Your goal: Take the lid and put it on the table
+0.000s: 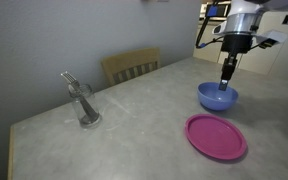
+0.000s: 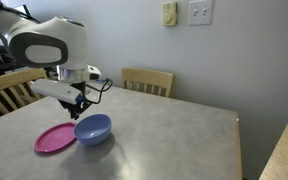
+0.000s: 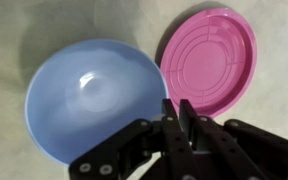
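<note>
My gripper should move away from the bowl's rim, over the bare tabletop (image 1: pixel 184 114) beside the lid's edge, and open its empty fingers, as the lid already lies flat.
The magenta-pink lid (image 1: pixel 216 137) lies flat on the grey speckled table (image 1: pixel 134 110), beside the blue-violet bowl (image 1: pixel 218 96). Both show in both exterior views: lid (image 2: pixel 55 138), bowl (image 2: pixel 93 128), table (image 2: pixel 174 135). My gripper (image 1: pixel 227 82) hangs over the bowl's rim, on the lid's side, with its fingers pressed together and nothing between them. In the wrist view the fingertips (image 3: pixel 180 103) sit over the gap between the bowl (image 3: pixel 94 100) and the lid (image 3: pixel 209 62).
A clear glass holding utensils (image 1: pixel 83 104) stands at one end of the table. Wooden chairs (image 2: pixel 147 81) stand at the table's far edge by the wall, another (image 2: pixel 9 90) behind the arm.
</note>
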Controlling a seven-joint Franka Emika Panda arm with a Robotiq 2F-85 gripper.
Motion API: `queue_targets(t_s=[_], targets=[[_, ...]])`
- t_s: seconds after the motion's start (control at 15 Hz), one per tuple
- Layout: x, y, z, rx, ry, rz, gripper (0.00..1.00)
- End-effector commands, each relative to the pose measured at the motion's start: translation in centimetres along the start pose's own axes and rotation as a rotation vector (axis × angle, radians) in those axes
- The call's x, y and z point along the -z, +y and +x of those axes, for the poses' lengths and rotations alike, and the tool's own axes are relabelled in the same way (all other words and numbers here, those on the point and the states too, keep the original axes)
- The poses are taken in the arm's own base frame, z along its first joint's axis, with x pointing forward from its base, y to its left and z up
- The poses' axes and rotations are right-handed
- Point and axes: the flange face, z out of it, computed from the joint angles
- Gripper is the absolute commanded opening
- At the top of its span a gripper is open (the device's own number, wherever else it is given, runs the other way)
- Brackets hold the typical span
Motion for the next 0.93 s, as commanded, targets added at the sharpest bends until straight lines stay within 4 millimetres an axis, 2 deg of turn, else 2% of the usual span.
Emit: queue_targets(t_s=[0.0, 0.47, 0.53, 0.6, 0.67, 0.73, 0.8, 0.87], targets=[[-1.5, -2.0, 1.4, 0.053, -0.032, -0.014, 0.03], [-2.9, -6.4, 4.4, 0.149, 0.019, -0.177, 0.03], [-3.0, -7.0, 4.7, 0.149, 0.031, -0.195, 0.08], [-3.1, -7.4, 4.9, 0.143, 0.049, -0.22, 0.37], [-3.0, -8.0, 5.0, 0.141, 0.057, -0.243, 0.34], [-2.8, -8.5, 5.1, 0.129, 0.073, -0.261, 0.35], [-2.5, -9.0, 5.1, 0.105, 0.087, -0.275, 0.42], [-2.7, -8.5, 5.3, 0.124, 0.061, -0.245, 0.23]])
